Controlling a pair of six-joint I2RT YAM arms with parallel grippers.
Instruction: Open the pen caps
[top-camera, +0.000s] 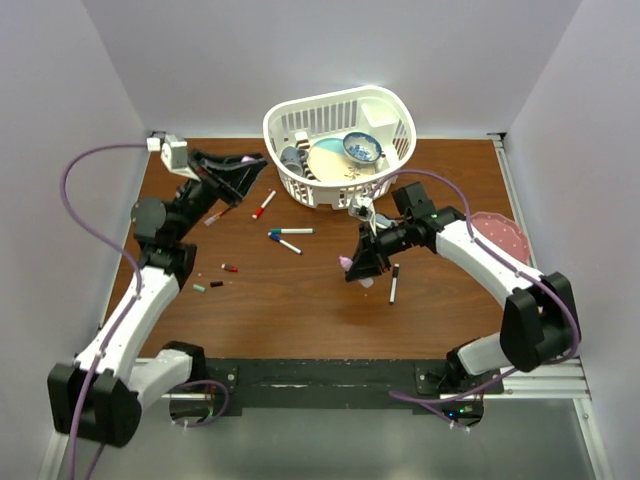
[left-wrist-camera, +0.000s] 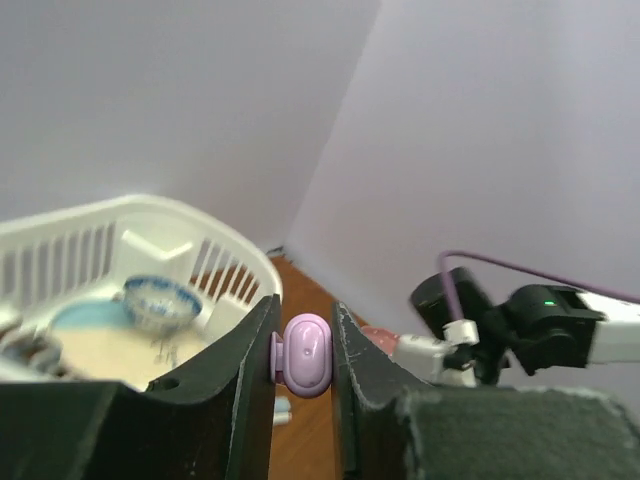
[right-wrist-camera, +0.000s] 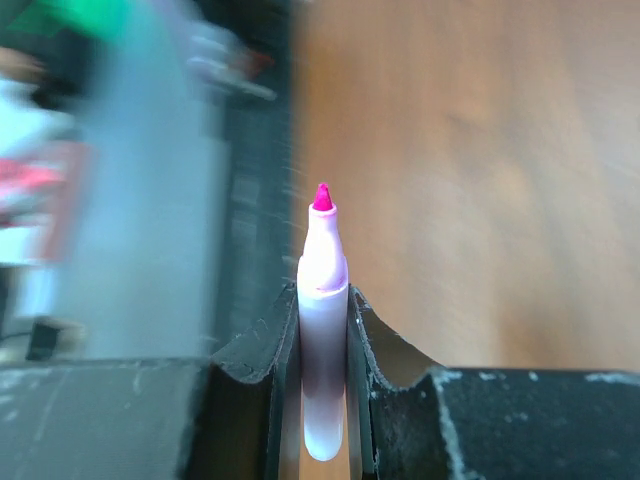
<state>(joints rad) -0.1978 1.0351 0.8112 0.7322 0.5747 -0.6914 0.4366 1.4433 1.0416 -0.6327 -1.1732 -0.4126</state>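
Note:
My left gripper needs to move back and down next to release by the other caps, because the spot (top-camera: 213, 255) beside the loose red cap is below and back from the gripper.
My left gripper (left-wrist-camera: 305, 352) is shut on a pink pen cap (left-wrist-camera: 307, 355), held raised at the table's far left (top-camera: 240, 163). My right gripper (right-wrist-camera: 323, 330) is shut on an uncapped white marker barrel (right-wrist-camera: 322, 300) with a bare pink tip, held over the table's middle (top-camera: 352, 264). Loose red (top-camera: 230, 268), black (top-camera: 216, 284) and green (top-camera: 200, 288) caps lie at the left. A red-capped marker (top-camera: 263, 204), a green-capped marker (top-camera: 291, 232), a blue-ended one (top-camera: 288, 245) and a black-capped marker (top-camera: 394, 283) lie on the table.
A white slatted basket (top-camera: 392, 108) with a plate and a blue bowl stands at the back centre; it also shows in the left wrist view (left-wrist-camera: 150, 215). A pink plate (top-camera: 505, 232) lies at the right edge, partly under the right arm. White walls enclose the brown table.

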